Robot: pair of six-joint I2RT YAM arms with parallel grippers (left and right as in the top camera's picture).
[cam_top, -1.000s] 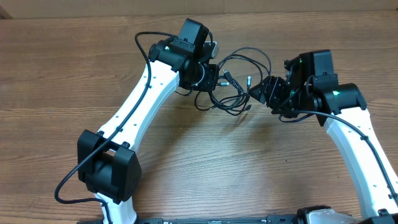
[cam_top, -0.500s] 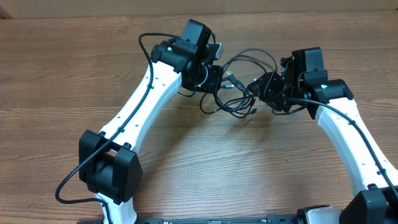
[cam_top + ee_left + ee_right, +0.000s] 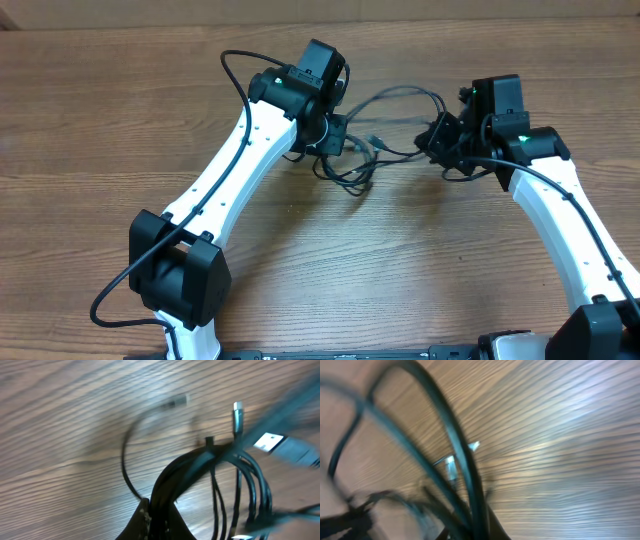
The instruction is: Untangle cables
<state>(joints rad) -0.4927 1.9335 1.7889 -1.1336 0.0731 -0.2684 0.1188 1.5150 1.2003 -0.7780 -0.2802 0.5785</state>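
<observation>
My left gripper stays over the table beside the hanging loops next and opens to release the bunch of cords, as several cords sit pinched between its fingers.
The cables [image 3: 385, 120] are thin black cords strung between my two grippers above the wooden table, with loops hanging below at the left. My left gripper [image 3: 335, 135] is shut on a bunch of cords; in the left wrist view the black strands [image 3: 200, 467] rise from the fingertips [image 3: 162, 520], and a silver-tipped plug [image 3: 237, 415] shows beyond. My right gripper [image 3: 437, 140] is shut on the other end; in the right wrist view blurred cords [image 3: 455, 450] run up from the jaws [image 3: 480, 527], with a silver plug [image 3: 451, 466] behind.
The wooden table [image 3: 350, 260] spreads all round. The thicker black wire [image 3: 232, 70] of the left arm loops out at the back left. The two white arms reach in from the front corners.
The right gripper moved in and took hold of the cords. Now both grippers have pulled apart, and the loose tangle is drawn into tauter strands between them.
</observation>
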